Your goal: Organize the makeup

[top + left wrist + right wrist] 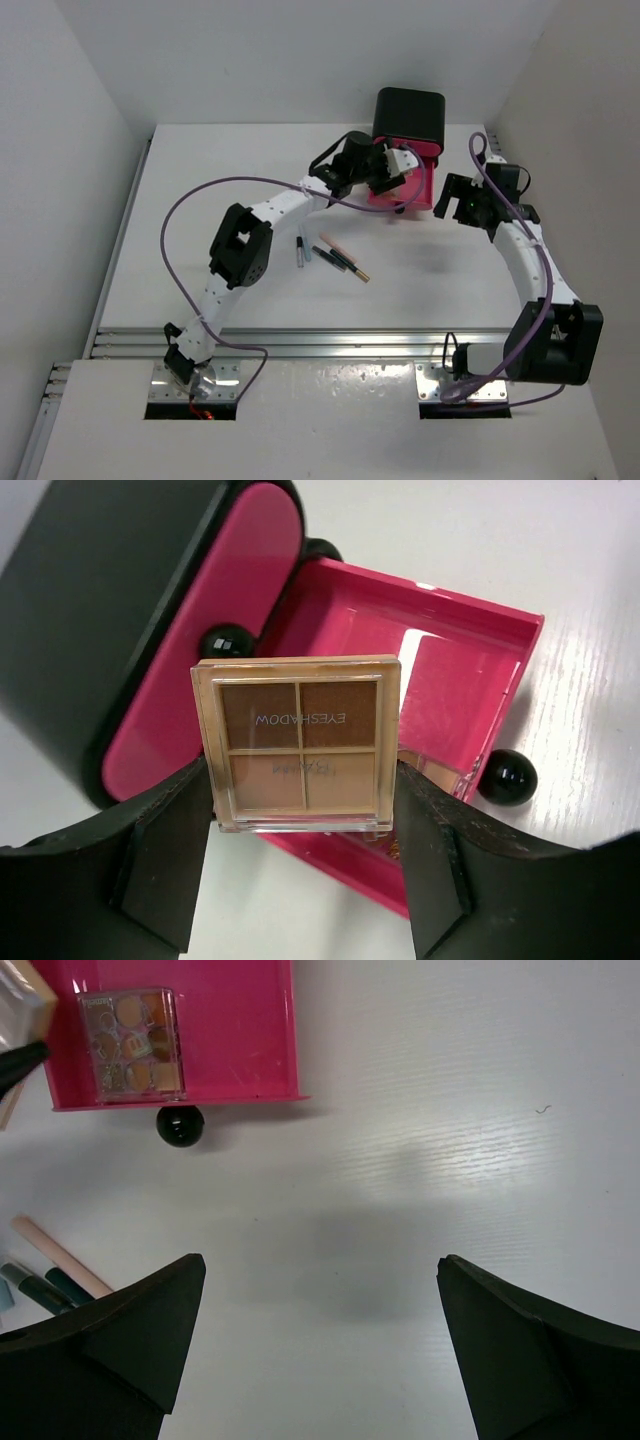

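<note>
My left gripper is to lower the square brown palette (298, 742) into the pink drawer next, over the end of the drawer where the multicoloured palette lies.
My left gripper (305, 780) is shut on a square brown eyeshadow palette (298, 742), gripped by its two side edges and held above the open pink drawer (470, 670). In the top view the left gripper (388, 178) hangs over that drawer (418, 192). A multicoloured palette (130, 1045) lies inside the drawer (230, 1020). Several thin sticks (335, 255) lie together on the table; the peach one (60, 1257) and dark ones (40, 1285) show in the right wrist view. My right gripper (320, 1270) is open and empty over bare table, to the right of the drawer (455, 200).
The black box (408, 115) stands at the back of the table, its upper pink drawer front (200, 650) closed. A black round knob (180, 1125) sticks out from the open drawer's front. White walls enclose the table on the left, back and right.
</note>
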You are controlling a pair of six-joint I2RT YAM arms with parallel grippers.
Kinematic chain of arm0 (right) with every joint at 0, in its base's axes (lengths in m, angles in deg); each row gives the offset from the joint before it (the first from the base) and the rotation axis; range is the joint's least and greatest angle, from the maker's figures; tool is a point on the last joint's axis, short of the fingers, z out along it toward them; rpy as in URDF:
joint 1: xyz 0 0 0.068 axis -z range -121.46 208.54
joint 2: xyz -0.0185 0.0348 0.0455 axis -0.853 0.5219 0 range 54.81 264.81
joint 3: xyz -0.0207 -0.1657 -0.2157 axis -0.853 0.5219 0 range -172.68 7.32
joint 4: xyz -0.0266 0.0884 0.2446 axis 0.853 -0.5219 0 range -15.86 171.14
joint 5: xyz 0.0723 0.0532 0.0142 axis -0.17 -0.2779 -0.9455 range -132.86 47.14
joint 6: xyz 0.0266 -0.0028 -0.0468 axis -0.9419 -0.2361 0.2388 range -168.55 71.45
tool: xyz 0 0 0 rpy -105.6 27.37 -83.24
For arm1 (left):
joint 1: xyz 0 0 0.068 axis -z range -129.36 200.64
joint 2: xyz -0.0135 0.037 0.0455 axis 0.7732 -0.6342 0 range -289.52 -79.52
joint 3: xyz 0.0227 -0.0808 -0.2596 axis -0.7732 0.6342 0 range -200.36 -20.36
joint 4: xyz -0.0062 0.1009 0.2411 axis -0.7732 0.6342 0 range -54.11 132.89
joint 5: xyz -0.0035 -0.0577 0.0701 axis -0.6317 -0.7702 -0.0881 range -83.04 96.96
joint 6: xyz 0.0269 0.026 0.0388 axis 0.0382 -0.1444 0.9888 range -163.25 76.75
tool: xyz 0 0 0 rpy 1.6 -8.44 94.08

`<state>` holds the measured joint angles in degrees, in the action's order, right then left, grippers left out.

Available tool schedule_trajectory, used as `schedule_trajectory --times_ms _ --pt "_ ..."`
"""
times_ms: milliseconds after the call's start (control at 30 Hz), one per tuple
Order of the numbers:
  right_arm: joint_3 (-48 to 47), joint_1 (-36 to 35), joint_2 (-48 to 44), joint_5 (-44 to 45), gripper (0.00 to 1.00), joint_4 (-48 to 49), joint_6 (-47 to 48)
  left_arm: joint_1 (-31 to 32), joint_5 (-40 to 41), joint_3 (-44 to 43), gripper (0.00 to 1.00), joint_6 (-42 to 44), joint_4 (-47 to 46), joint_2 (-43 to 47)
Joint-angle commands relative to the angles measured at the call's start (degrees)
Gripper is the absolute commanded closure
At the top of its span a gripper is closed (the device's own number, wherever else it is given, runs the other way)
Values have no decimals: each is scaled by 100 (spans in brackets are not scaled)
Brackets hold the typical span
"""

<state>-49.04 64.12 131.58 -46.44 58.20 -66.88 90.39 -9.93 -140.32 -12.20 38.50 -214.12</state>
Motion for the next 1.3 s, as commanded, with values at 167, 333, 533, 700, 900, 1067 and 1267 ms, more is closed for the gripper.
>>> schedule_trajectory --times_ms 167,333,533,700,900,1067,1267 --pt "125 109 -523 208 0 -88 347 59 -210 -27 72 15 -402 -294" --pt "169 118 -602 208 0 -70 374 59 -210 -27 48 120 -200 -294" --pt "20 118 -514 173 0 -141 418 59 -210 -27 24 121 -68 -294" --pt "-121 127 -356 50 0 -176 400 59 -96 -89 10 121 -129 -242" --pt "-191 118 -338 -29 0 -211 391 59 27 -194 6 174 -437 -189" --pt "-226 118 -365 -100 0 -176 347 -10 361 -501 5 -405 -709 -22" --pt "-253 48 -391 -188 0 -176 207 -501 844 -705 4 -2206 606 487"
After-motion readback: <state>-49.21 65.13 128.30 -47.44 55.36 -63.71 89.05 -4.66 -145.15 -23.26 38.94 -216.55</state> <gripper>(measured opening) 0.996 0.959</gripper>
